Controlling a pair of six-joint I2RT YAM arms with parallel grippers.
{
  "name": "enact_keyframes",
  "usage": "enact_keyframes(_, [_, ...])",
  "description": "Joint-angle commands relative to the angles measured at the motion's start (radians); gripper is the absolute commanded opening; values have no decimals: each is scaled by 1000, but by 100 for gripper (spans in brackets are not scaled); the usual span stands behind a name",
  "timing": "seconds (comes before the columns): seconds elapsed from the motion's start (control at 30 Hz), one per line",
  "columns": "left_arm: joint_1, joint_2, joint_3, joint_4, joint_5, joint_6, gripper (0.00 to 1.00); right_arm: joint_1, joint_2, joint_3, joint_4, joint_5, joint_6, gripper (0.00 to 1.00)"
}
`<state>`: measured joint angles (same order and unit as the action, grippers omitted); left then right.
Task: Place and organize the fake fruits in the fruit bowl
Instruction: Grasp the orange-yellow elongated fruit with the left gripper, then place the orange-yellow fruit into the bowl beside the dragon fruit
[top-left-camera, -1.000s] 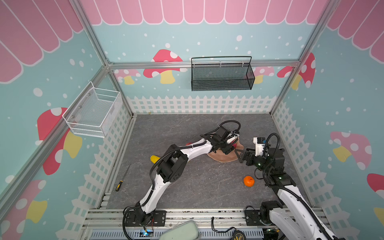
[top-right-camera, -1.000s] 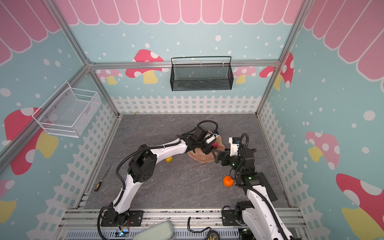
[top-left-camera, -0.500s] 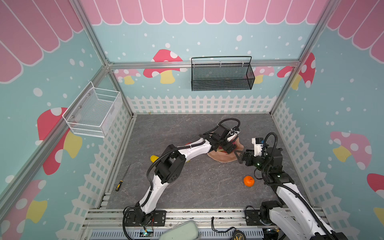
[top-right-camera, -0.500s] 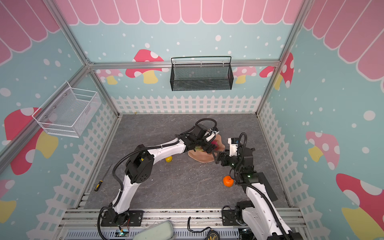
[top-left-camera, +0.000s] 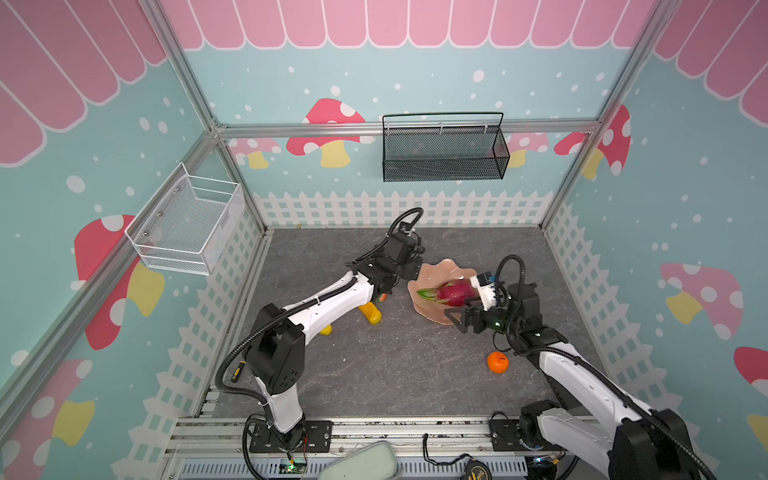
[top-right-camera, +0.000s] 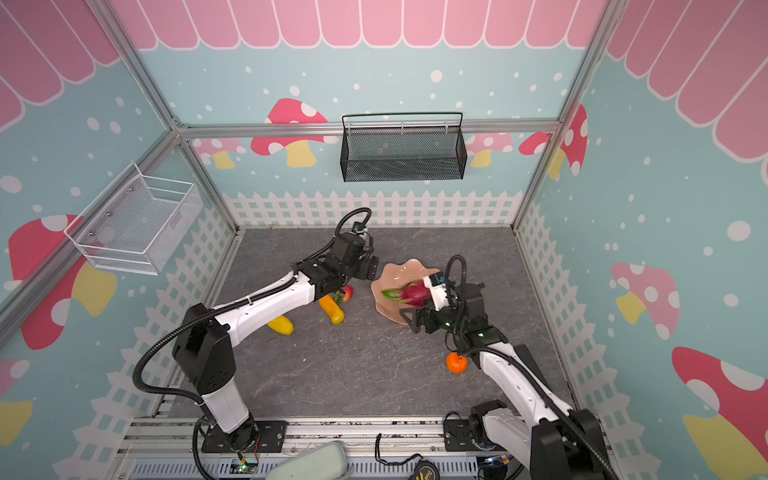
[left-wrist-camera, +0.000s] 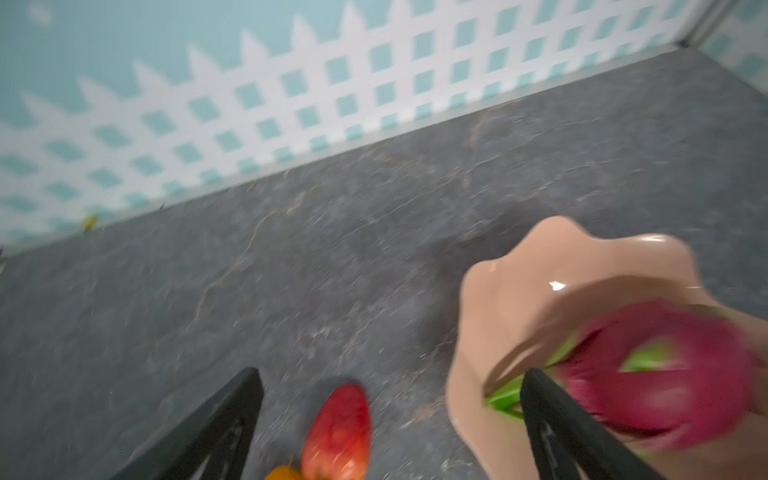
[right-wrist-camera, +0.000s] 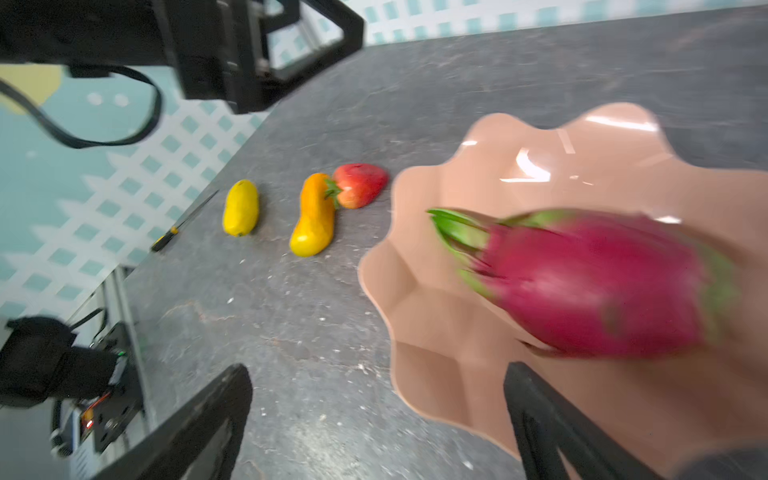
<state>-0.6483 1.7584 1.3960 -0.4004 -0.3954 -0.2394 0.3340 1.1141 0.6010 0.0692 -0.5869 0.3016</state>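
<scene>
I should move my left gripper back and down onto the orange-yellow oblong fruit (top-right-camera: 332, 309) next. It lies below my left gripper and nearer my base, still outside the bowl (top-right-camera: 395, 272).
The peach-pink fruit bowl (top-left-camera: 434, 272) (top-right-camera: 395, 272) (left-wrist-camera: 519, 286) (right-wrist-camera: 540, 158) sits right of centre on the grey floor. A magenta dragon fruit (top-left-camera: 451, 291) (top-right-camera: 413, 291) (left-wrist-camera: 665, 374) (right-wrist-camera: 590, 282) lies in it, blurred in both wrist views. My left gripper (top-left-camera: 409, 268) (top-right-camera: 371, 266) (left-wrist-camera: 390, 374) is open at the bowl's left rim, above the red strawberry (top-right-camera: 347, 292) (left-wrist-camera: 338, 428) (right-wrist-camera: 361, 185). An orange-yellow oblong fruit (top-left-camera: 371, 312) (right-wrist-camera: 313, 216) touches the strawberry, and a yellow one (top-right-camera: 281, 325) (right-wrist-camera: 241, 208) lies further left. My right gripper (top-left-camera: 457, 318) (top-right-camera: 411, 320) (right-wrist-camera: 378, 370) is open and empty at the bowl's near rim. The round orange (top-left-camera: 497, 362) (top-right-camera: 456, 363) rests beside the right arm.
A white wire basket (top-left-camera: 187, 224) hangs on the left wall and a black mesh basket (top-left-camera: 444, 151) on the back wall. A small screwdriver (top-left-camera: 236, 371) (right-wrist-camera: 183, 226) lies by the left fence. White picket walls enclose the floor.
My left gripper has opened and drawn back from over the bowl to its left rim. The dragon fruit now lies uncovered in the bowl. The right gripper has edged slightly toward the bowl.
</scene>
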Motion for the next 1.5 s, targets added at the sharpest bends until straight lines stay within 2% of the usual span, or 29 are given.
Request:
enact_keyframes(0.0, [12, -36, -152, -152, -8, -297, 93, 72, 83, 74, 73, -36, -71, 98])
enact_keyframes(0.13, [25, -43, -241, -107, 37, -450, 89, 107, 134, 84, 133, -79, -63, 98])
enact_keyframes(0.23, [24, -13, -255, -95, 64, -506, 85, 120, 146, 88, 122, -83, -73, 98])
enact_keyframes(0.43, [27, 33, -288, -29, 66, -536, 84, 122, 136, 62, 101, -64, -89, 98])
enact_keyframes(0.63, [30, 73, -289, -42, 39, -563, 80, 121, 150, 72, 89, -73, -98, 98])
enact_keyframes(0.77, [29, 87, -302, -46, 21, -564, 78, 122, 158, 75, 90, -76, -99, 98])
enact_keyframes(0.87, [31, 98, -311, -44, 18, -563, 72, 121, 166, 76, 88, -79, -102, 98])
enact_keyframes(0.9, [31, 97, -316, -43, 21, -559, 68, 121, 167, 77, 86, -80, -102, 98])
enact_keyframes(1.0, [31, 78, -339, -46, 31, -540, 47, 122, 164, 76, 80, -78, -105, 98])
enact_keyframes(1.13, [27, 10, -423, -58, 51, -568, 37, 122, 156, 73, 72, -72, -113, 98])
enact_keyframes(1.3, [-1, -123, -501, -100, 21, -549, 31, 110, 168, 72, 70, -45, -87, 98])
enact_keyframes(1.47, [-56, -189, -413, -105, 4, -361, 30, 42, 205, 84, 83, -55, -16, 98])
